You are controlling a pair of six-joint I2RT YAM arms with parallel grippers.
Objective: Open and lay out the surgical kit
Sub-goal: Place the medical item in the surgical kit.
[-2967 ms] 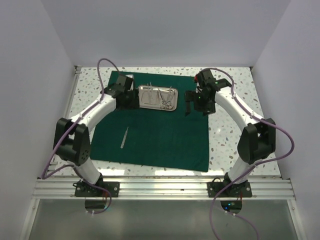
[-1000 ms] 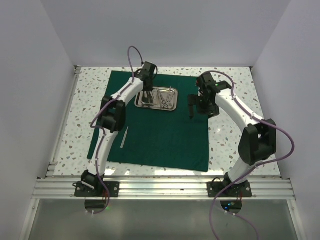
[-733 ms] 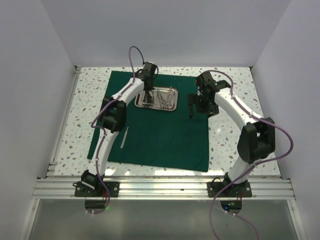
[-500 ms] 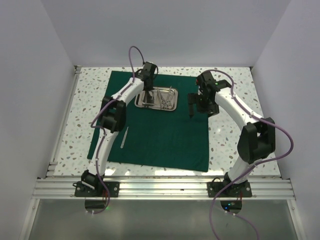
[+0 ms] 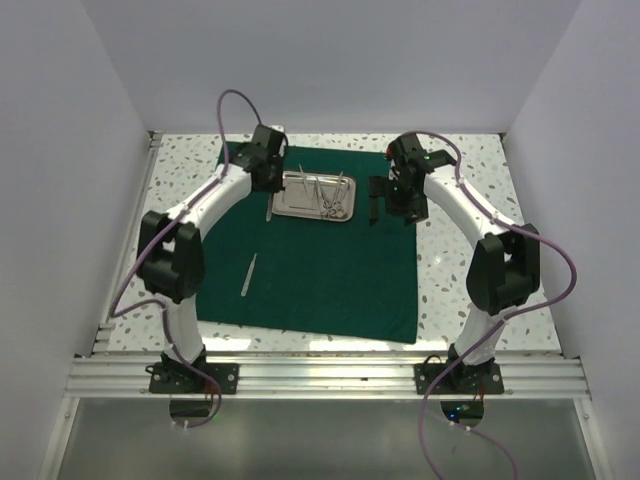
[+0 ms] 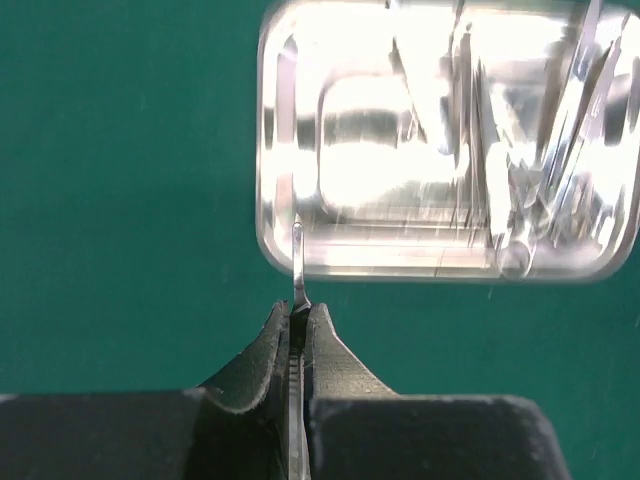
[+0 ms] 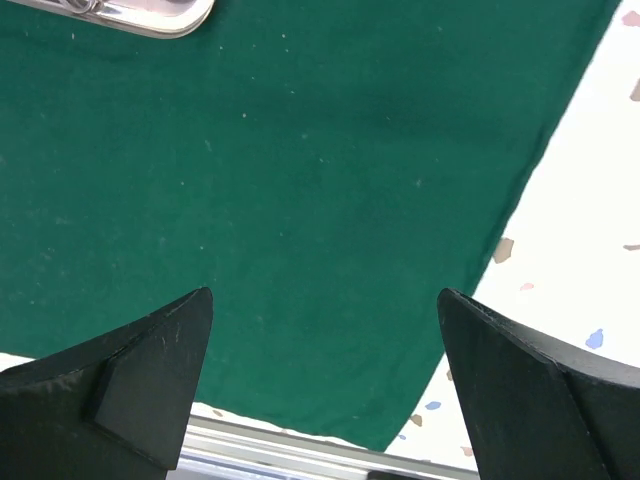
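My left gripper will next move back from the tray, then down, to release the instrument beside the thin silver tool on the open cloth.
The surgical kit is laid open: a dark green cloth [image 5: 320,270] is spread flat with a shiny steel tray [image 5: 310,216] at its far side. Ring-handled instruments [image 5: 332,196] lie in the tray's right half. One thin silver tool [image 5: 249,273] rests on the cloth at the left. My left gripper [image 5: 269,186] hangs just left of the tray. In the left wrist view the left gripper [image 6: 297,310] is shut on a thin silver instrument [image 6: 297,262] whose tip points at the tray [image 6: 420,268]. My right gripper [image 5: 372,208] hovers open right of the tray, over the cloth [image 7: 300,180].
Speckled white tabletop [image 5: 404,254] borders the cloth on all sides. White walls close in the left, right and back. An aluminium rail [image 5: 320,372] runs along the near edge, past the cloth's front hem [image 7: 300,452].
My left gripper closed on a thin instrument in the tray and has swung left off the tray with it. The right gripper shifted slightly left and stayed open.
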